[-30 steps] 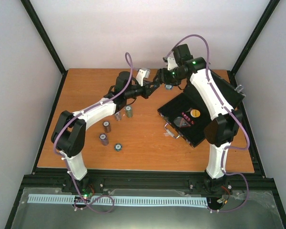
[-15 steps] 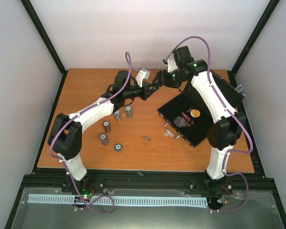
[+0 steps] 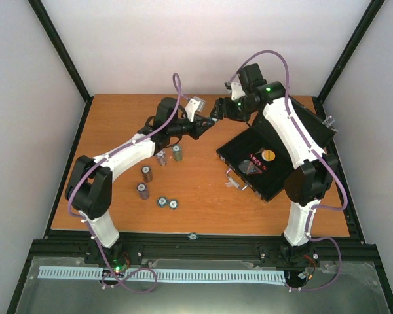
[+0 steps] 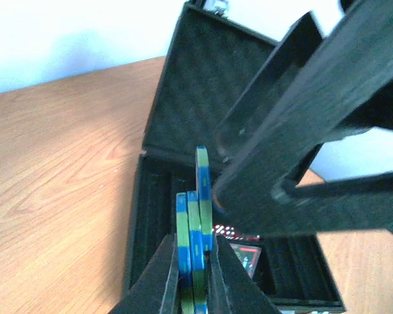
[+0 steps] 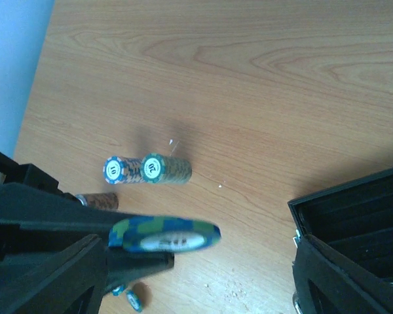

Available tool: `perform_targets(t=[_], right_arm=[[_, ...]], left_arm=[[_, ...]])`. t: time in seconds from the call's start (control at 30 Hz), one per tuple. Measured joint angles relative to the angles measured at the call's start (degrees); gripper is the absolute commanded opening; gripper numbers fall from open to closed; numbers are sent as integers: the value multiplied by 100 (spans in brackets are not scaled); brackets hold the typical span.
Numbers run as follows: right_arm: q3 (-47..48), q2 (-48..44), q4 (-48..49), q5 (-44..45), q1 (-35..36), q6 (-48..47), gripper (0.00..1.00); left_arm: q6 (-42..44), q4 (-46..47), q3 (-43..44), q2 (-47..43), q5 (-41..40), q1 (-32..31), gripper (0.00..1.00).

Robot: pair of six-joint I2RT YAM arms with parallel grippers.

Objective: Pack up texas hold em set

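Next, my left gripper tilts down and lowers to release the chips into the case's empty edge row [image 3: 233,150] [image 4: 150,242], which lies below and rightward in the top view.
The black case [image 3: 280,185] lies open at the right of the table, with its lid [image 4: 203,78] raised. My left gripper [image 4: 195,247] is shut on a few blue-and-green chips [image 4: 198,196] held on edge in front of the case. My right gripper [image 5: 193,281] is open, and its fingers [image 4: 301,131] straddle the same chips [image 5: 165,234] without gripping them. The two grippers meet above the table's middle back [image 3: 213,116]. Red dice [image 4: 226,230] and a card [image 4: 247,256] lie inside the case. Chip stacks [image 3: 177,152] stand on the left.
More stacks [image 3: 144,183] and two loose chips [image 3: 168,203] lie left of centre on the wooden table [image 3: 118,131]. One chip [image 3: 192,236] rests on the black front rail. Two stacks stand upright [image 5: 147,169] below the grippers. The case handle [image 3: 236,178] faces the table's middle.
My right jaws have opened wider. Loose chips have dropped: one came to rest beside the single chip near the front, and another rolled onto the front rail.
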Motion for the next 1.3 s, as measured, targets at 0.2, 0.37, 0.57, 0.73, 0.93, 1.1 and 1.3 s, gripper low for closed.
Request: perform_targets(t=[0.2, 0.37, 0.57, 0.73, 0.93, 1.1, 1.3], right_arm=[[120, 0, -57, -107, -24, 74, 84], [162, -4, -15, 20, -44, 142, 84], [162, -57, -103, 734, -186, 101, 85], [92, -254, -173, 1390, -417, 33, 85], [-162, -625, -179, 1757, -850, -52, 85], [-323, -684, -221, 1923, -1056, -136, 85], [-1027, -872, -240, 1976, -1056, -212, 85]], left_arm=[[293, -387, -92, -9, -79, 94, 1], [431, -603, -107, -7, -50, 94, 1], [837, -1213, 111, 142, 111, 87, 1], [1290, -1985, 852, 638, 192, 11, 1], [1991, -2986, 1851, 1307, 256, -188, 1], [2667, -3877, 3209, 2146, 295, -389, 1], [3314, -4529, 4030, 2791, 225, -822, 1]])
